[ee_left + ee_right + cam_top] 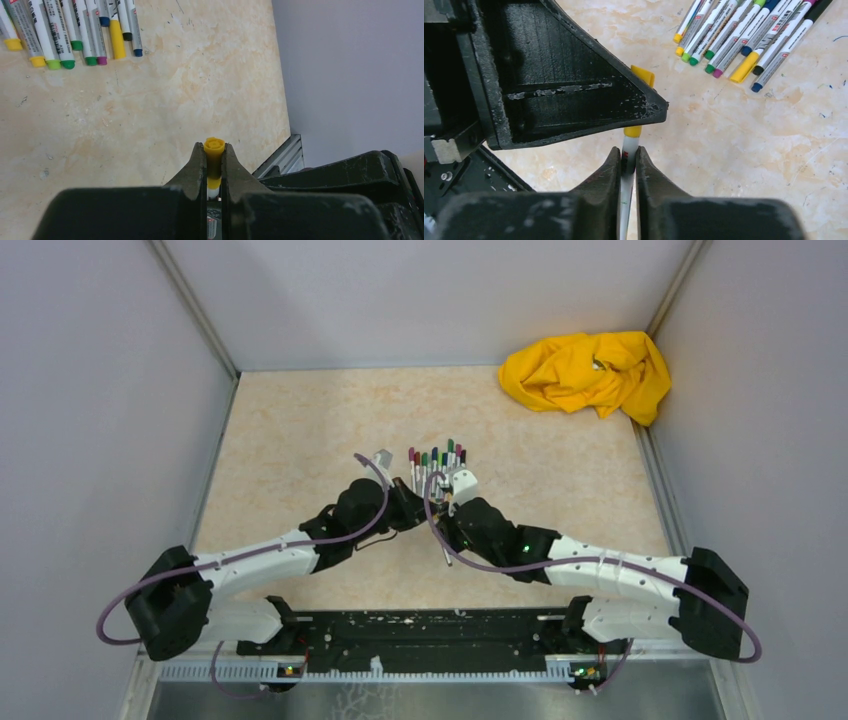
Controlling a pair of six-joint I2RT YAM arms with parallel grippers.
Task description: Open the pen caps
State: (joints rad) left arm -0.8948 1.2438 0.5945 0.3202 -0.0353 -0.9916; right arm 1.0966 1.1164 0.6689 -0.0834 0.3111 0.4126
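Observation:
I will pull the cap outward off the barrel [213, 192] with my left gripper. Then my left gripper will swing to the left in the top view and go down beside the pen row, where the table is empty.
My left gripper [214, 148] is shut on the yellow cap [214, 144] of one pen. The cap's end pokes out past the fingertips, and the white barrel [213, 192] runs back between the fingers. My right gripper [627, 152] is shut on the same pen's barrel [629, 144], just below the yellow cap [633, 131]. The left gripper's finger [574, 90] hides most of the cap there. The cap seems to sit on the barrel. In the top view the left gripper [418, 508] and right gripper [447, 512] meet mid-table, in front of a row of capped pens [436, 462].
The row of pens also shows in the left wrist view [75, 30] and the right wrist view [744, 35], lying side by side on the beige table. A crumpled yellow cloth [588, 372] lies in the far right corner. Grey walls close in on three sides.

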